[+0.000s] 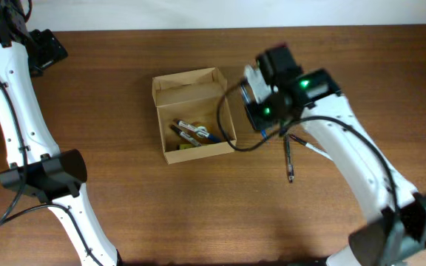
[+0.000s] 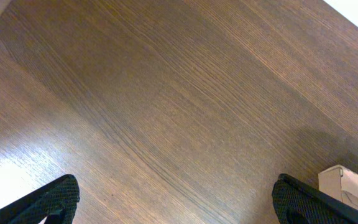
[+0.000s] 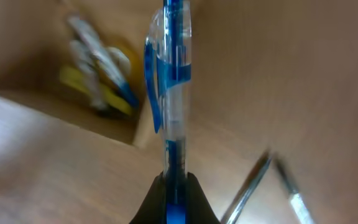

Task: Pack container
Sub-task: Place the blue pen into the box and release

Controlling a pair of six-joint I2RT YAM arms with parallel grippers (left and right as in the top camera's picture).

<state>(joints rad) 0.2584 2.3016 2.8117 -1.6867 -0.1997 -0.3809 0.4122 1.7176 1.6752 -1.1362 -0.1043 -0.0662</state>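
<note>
The blue pen is still hanging outside the open box, so the right gripper will next move over the box's side, turning, and then go down over the pens inside point(image 1: 193, 133) point(image 3: 99, 63).
The container point(image 1: 170, 92) is a tan cardboard box, open, left of centre, with its flap lid standing at the far side. Several pens point(image 1: 191, 133) lie inside it. My right gripper point(image 1: 263, 100) hovers just right of the box's right wall. In the right wrist view it point(image 3: 174, 198) is shut on a clear blue pen point(image 3: 169, 93) that points toward the box point(image 3: 17, 56). My left gripper point(image 1: 46, 48) is at the far left back of the table. In the left wrist view it point(image 2: 179, 205) is open and empty over bare wood.
Two more pens lie on the table right of the box, a dark one point(image 1: 290, 159) and a lighter one point(image 1: 309, 146); both show in the right wrist view point(image 3: 247, 190). A box corner point(image 2: 350, 186) shows at the lower right of the left wrist view.
</note>
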